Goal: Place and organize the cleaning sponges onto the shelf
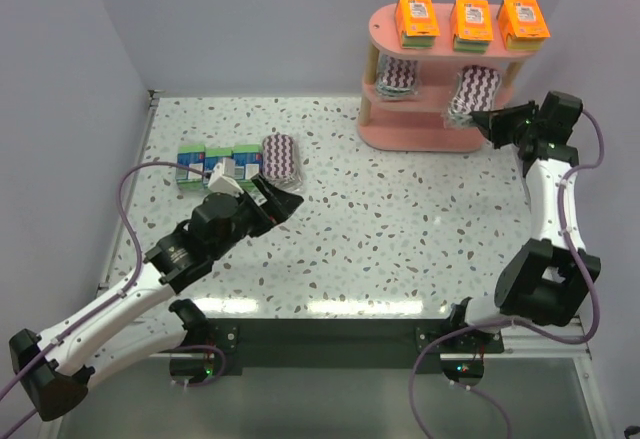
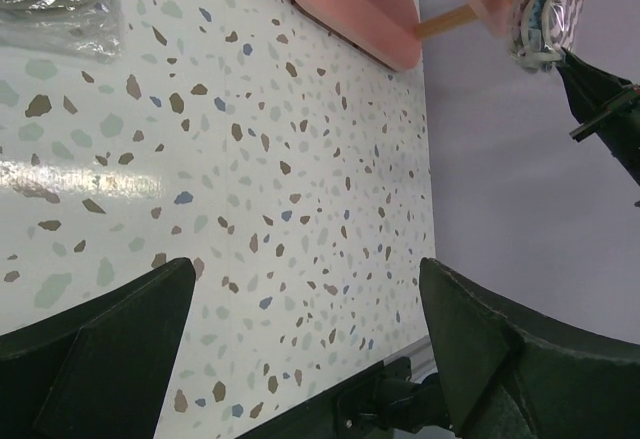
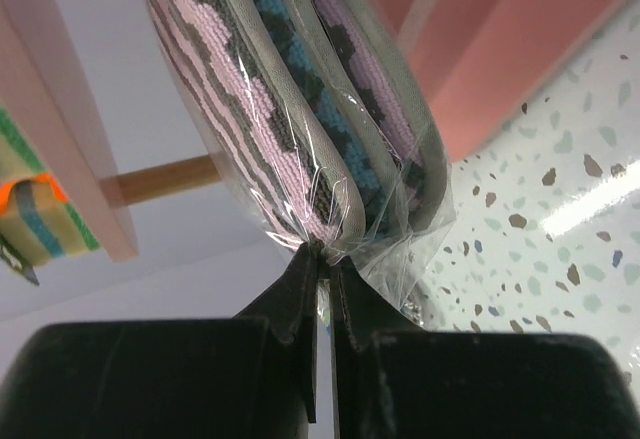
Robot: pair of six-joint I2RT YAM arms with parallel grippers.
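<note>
My right gripper should push outward and to the left in the top view and let go of the wrap where the shelf's middle board (image 1: 435, 91) is empty beside the leaning pack.
The pink shelf (image 1: 420, 131) stands at the far right. Three orange packs (image 1: 470, 19) sit on its top board. One purple-white zigzag pack (image 1: 400, 77) leans on the middle board. My right gripper (image 1: 487, 119) is shut on the wrap edge of a second zigzag pack (image 1: 470, 94) at the middle board's right end; in the right wrist view the gripper (image 3: 322, 259) pinches the clear wrap below this pack (image 3: 290, 89). A third zigzag pack (image 1: 281, 156) and three blue-green boxes (image 1: 218, 165) lie on the table at the left. My left gripper (image 1: 282, 201) is open and empty beside them.
White walls close in the table at the left and back. In the left wrist view, the open gripper (image 2: 305, 349) hangs over speckled table, with the shelf's bottom board (image 2: 350, 9) ahead. A wooden post (image 3: 160, 181) and an orange pack (image 3: 30, 209) show in the right wrist view.
</note>
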